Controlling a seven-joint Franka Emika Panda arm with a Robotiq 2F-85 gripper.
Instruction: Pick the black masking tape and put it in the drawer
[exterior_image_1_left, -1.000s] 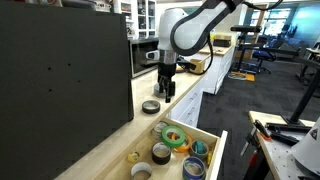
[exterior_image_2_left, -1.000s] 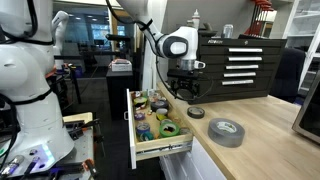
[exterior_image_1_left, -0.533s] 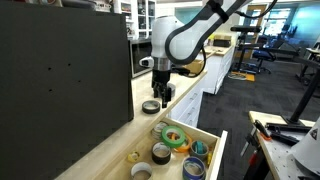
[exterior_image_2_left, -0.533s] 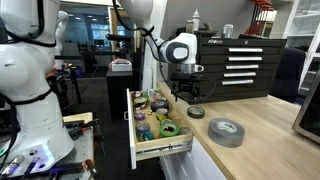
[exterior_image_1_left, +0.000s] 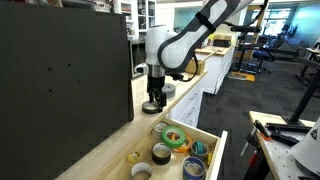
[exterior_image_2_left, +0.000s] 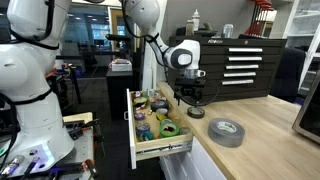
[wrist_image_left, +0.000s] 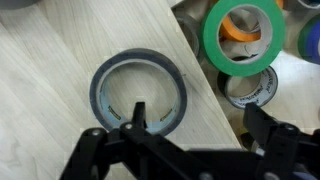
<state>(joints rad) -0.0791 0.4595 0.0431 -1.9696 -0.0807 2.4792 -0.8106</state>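
One finger of the gripper already points into the hole of the black masking tape below it, so the robot will next lower the gripper onto the tape's drawer-side rim.
The black masking tape (wrist_image_left: 138, 92) lies flat on the wooden counter, close to the counter's edge, and shows in both exterior views (exterior_image_1_left: 150, 107) (exterior_image_2_left: 195, 111). My gripper (wrist_image_left: 200, 115) is open and hangs right over the tape. One finger points into the ring's hole and the other is outside it, over the counter edge. It shows just above the tape in both exterior views (exterior_image_1_left: 153, 97) (exterior_image_2_left: 192, 99). The drawer (exterior_image_1_left: 218, 150) (exterior_image_2_left: 165, 149) is pulled out below the counter edge and holds several tape rolls.
A larger flat grey tape roll (exterior_image_2_left: 226, 131) lies on the counter beyond the black one. A green roll (wrist_image_left: 240, 40) and a grey-white roll (wrist_image_left: 250, 88) sit in the drawer. A big black box (exterior_image_1_left: 60, 80) stands on the counter.
My gripper has moved along the counter and come down, from beside the black tape to directly over it. The tape has not moved.
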